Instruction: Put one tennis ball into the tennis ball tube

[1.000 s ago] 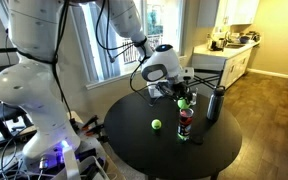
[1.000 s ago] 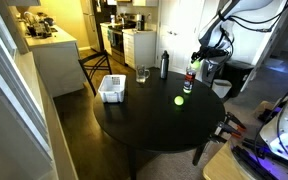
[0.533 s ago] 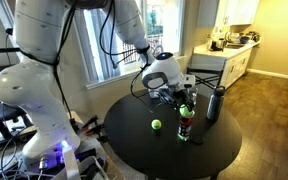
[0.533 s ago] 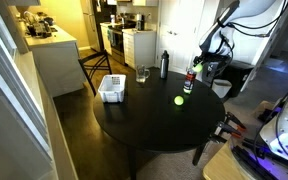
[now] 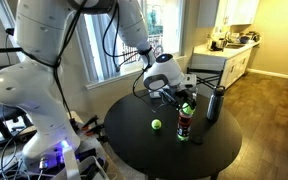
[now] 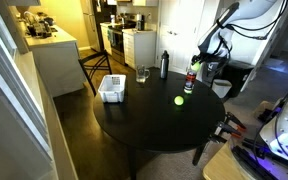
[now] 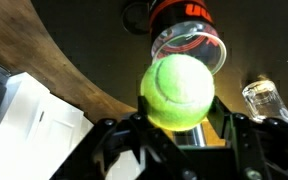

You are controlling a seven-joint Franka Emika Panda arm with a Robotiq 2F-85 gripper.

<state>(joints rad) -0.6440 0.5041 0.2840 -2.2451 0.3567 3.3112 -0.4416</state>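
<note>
I need to move my gripper gently toward the top of the wrist view, over the tube's opening [image 7: 190,46], and let go of the ball, because the tube's opening is on that side of it.
My gripper [image 7: 177,120] is shut on a fuzzy yellow-green tennis ball [image 7: 177,92] and holds it just above and beside the open mouth of the tennis ball tube [image 7: 189,45]. The tube is a clear cylinder with a dark red band, and it stands upright on the round black table in both exterior views [image 5: 185,123] [image 6: 189,81]. The held ball shows at the tube's top [image 5: 188,99] [image 6: 194,64]. A second tennis ball [image 5: 156,125] [image 6: 178,100] lies loose on the table [image 5: 144,145].
A tall dark grey bottle [image 5: 214,104] [image 6: 164,64] stands near the tube. A short clear glass [image 6: 142,74] [image 7: 264,97] and a white box [image 6: 111,88] [image 7: 34,125] sit farther along the table [image 6: 144,125]. A chair stands behind it.
My gripper has moved slightly with the ball toward the tube's mouth. Nothing else has moved.
</note>
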